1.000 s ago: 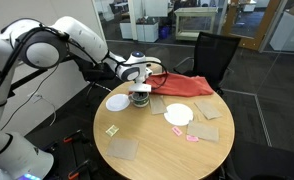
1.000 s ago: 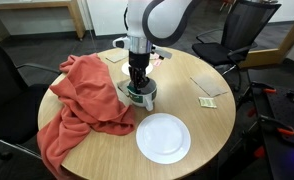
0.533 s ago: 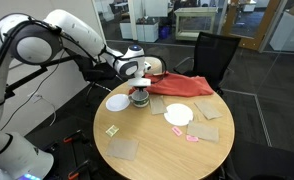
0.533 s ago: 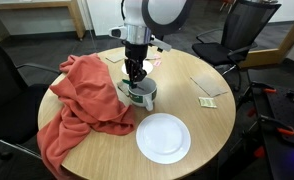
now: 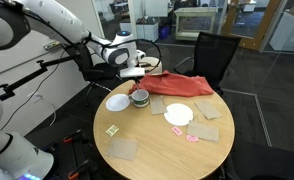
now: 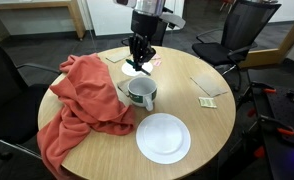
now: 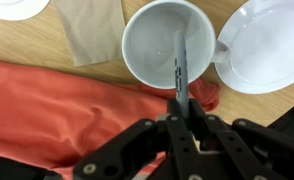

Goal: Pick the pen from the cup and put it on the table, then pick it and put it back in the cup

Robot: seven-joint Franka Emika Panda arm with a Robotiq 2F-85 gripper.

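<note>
I will move my gripper away from the cup (image 7: pixel 157 45), lower it to the wood beside the pink packets and let go of the pen there, since that wood is open and empty.
The white cup (image 7: pixel 157 45) with a green band stands on the round wooden table (image 5: pixel 157 150) next to a red cloth; it shows in both exterior views (image 5: pixel 139 97) (image 6: pixel 139 93). My gripper (image 7: pixel 182 108) is shut on the slim grey pen (image 7: pixel 179 65), which hangs at a slant over the cup's opening. In both exterior views the gripper (image 5: pixel 134 76) (image 6: pixel 139 63) is well above the cup's rim. The pen's tip looks clear of the cup, and the pen can be made out in both exterior views.
A red cloth (image 6: pixel 82 100) lies bunched beside the cup. White plates (image 6: pixel 163 137) (image 5: pixel 178 115) (image 5: pixel 117 102) and brown mats (image 5: pixel 123 148) lie on the table. Black chairs (image 5: pixel 212 55) (image 6: pixel 237 25) stand around it.
My gripper has risen straight up from inside the cup to well above its rim, carrying the pen with it. The cup has stayed in place.
</note>
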